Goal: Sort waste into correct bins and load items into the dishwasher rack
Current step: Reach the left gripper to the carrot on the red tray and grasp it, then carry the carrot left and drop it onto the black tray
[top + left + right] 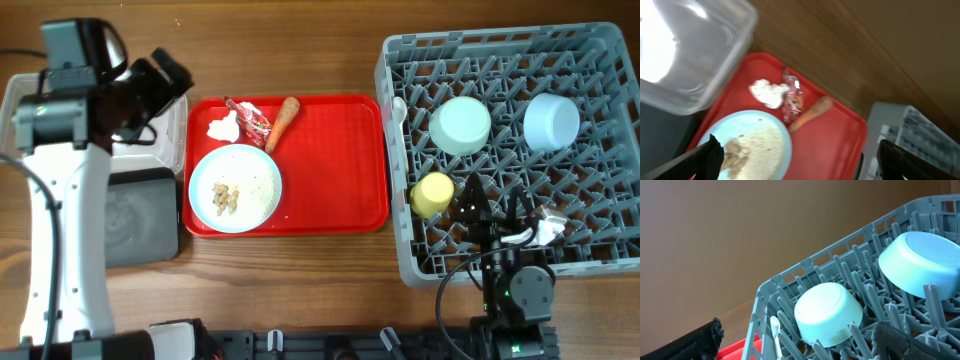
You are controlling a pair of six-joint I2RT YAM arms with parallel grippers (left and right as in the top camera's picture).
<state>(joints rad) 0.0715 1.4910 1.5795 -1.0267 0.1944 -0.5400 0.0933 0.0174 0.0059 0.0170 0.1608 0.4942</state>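
I will move my left gripper across and down onto the carrot piece's middle (pixel 283 124) (pixel 811 113) next. It lies below the gripper and to its right in the overhead view.
On the red tray (pixel 335 190) a light-blue plate (pixel 250 170) holds rice with brown scraps (pixel 227 197). Behind it lie a white tissue (pixel 224 127), a red wrapper (pixel 250 122) and a carrot piece (pixel 283 122). My left gripper (pixel 170 75) hangs open over the clear tub (pixel 15 92); its wrist view shows the tissue (pixel 767 92), wrapper (pixel 792 100), carrot (pixel 810 114) and plate (pixel 755 145). The grey rack (pixel 400 150) holds a pale green bowl (pixel 460 124), a light-blue bowl (pixel 551 121), a yellow-green cup (pixel 432 194) and a white spoon (pixel 399 108). My right gripper (pixel 495 205) is open and empty above the rack's front.
A black tray (pixel 140 215) lies in front of the clear tub, left of the red tray. The left arm's white link (pixel 60 250) covers part of both bins. In the right wrist view both bowls (pixel 827 312) (pixel 922 262) sit upside down among the pegs.
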